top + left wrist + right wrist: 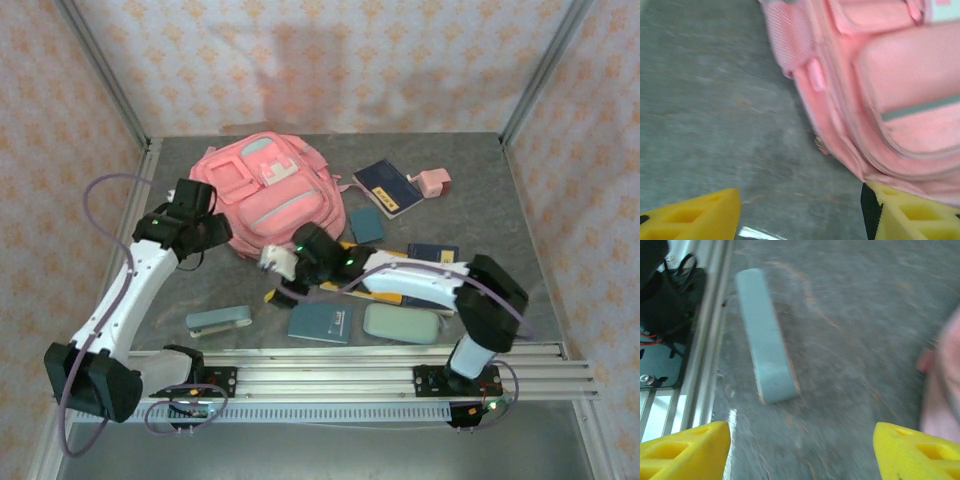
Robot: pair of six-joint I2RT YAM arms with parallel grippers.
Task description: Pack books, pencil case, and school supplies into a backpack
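Note:
Only bare table lies between my fingers. Next, my right gripper moves back toward the rail and down over the near end of the blue-grey stapler bar.
The pink backpack (268,188) lies flat at the back of the table and fills the right of the left wrist view (890,100). My left gripper (200,222) (800,212) hangs open at its left side, with bare table between the fingers and the right finger (910,215) against the bag's lower edge. My right gripper (276,276) (800,452) is open over bare table just in front of the backpack (945,385). The blue-grey stapler bar (219,320) (765,360) lies beyond it. The mint pencil case (402,323), teal notebooks (320,322) (367,225), navy books (388,187) (433,253), pink sharpener (433,182) and yellow book (390,292) lie loose.
An aluminium rail (380,378) (705,340) runs along the near edge with both arm bases on it. Metal frame posts (105,75) and patterned curtain walls close in the sides and back. The right arm (430,285) reaches across the yellow book.

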